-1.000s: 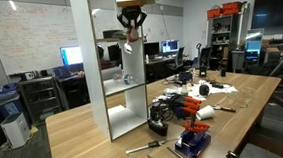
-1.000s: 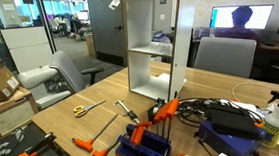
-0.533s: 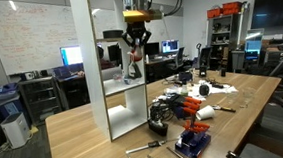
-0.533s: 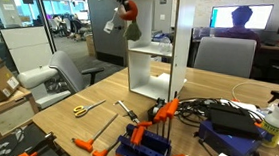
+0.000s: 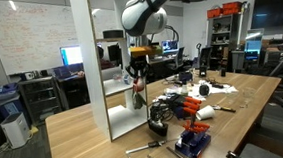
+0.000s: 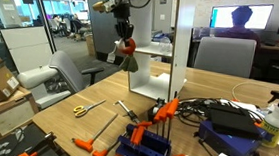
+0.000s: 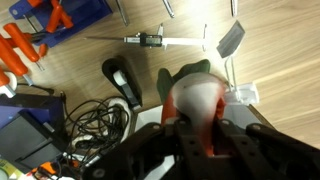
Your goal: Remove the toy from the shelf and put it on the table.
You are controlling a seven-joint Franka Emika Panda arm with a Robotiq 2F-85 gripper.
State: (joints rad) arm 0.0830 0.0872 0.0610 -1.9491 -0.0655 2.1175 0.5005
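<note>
The bare wood by the calipers lies clear. So my gripper next lowers straight down beside the white shelf (image 5: 108, 61) to that patch and releases the toy there.
My gripper (image 5: 136, 69) is shut on the toy (image 5: 137, 85), a small red-orange and whitish thing with dark parts. It hangs in the air beside the tall white shelf (image 5: 108, 61), well above the light wooden table (image 5: 86, 138). In an exterior view the gripper (image 6: 123, 39) holds the toy (image 6: 128, 47) to the left of the shelf (image 6: 157, 49). In the wrist view the toy (image 7: 195, 105) sits between my fingers (image 7: 170, 140), with the table (image 7: 270, 60) far below.
Orange-and-black tools (image 5: 184, 108) and dark cables (image 7: 90, 125) lie on the table by the shelf. A blue-and-red blocky object (image 5: 194, 142) stands near the front edge. Calipers (image 7: 150, 40) and yellow scissors (image 6: 81, 110) lie on the wood. Office chairs (image 6: 64, 77) stand beyond the table.
My gripper has come down from the top of the shelf with the toy in it, and has moved out away from the shelf.
</note>
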